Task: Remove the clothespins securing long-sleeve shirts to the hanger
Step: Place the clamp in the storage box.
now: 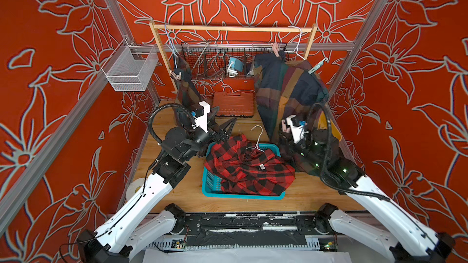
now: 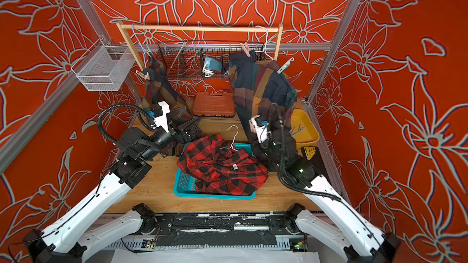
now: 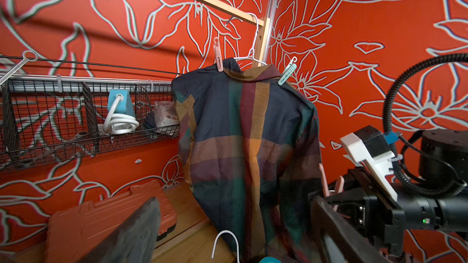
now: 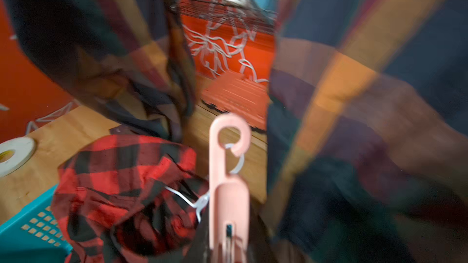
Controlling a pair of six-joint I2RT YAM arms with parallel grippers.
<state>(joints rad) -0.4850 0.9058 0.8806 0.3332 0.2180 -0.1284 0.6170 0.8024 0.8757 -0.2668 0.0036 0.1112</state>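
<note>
Loose clothespins already lie in the yellow tray [image 2: 304, 125], so the robot's right gripper should swing past the plaid shirt next, tip down in the tray and release the pink clothespin there.
A red-and-black long-sleeve shirt [image 1: 250, 170] lies bunched in a teal basket [image 1: 209, 185] with a white hanger [image 1: 257, 140] on top. Two dark plaid shirts hang from the wooden rail. The right one [image 3: 248, 135] is pinned by a pink clothespin [image 3: 218, 55] and a mint clothespin [image 3: 287, 72]. The left one [image 1: 184, 84] carries a pink clothespin [image 1: 176, 75]. My left gripper [image 1: 226, 130] is open and empty beside the basket's far left corner. My right gripper [image 4: 228, 249] is shut on a loose pink clothespin [image 4: 229, 185], low beside the right shirt.
A black wire basket [image 1: 215, 61] hangs on the back wall, with an orange tool case [image 1: 233, 103] on the floor below it. A silver mesh basket [image 1: 129, 72] is mounted at the left, a yellow tray [image 2: 304, 127] sits at the right, and a tape roll [image 4: 12, 155] lies at the left.
</note>
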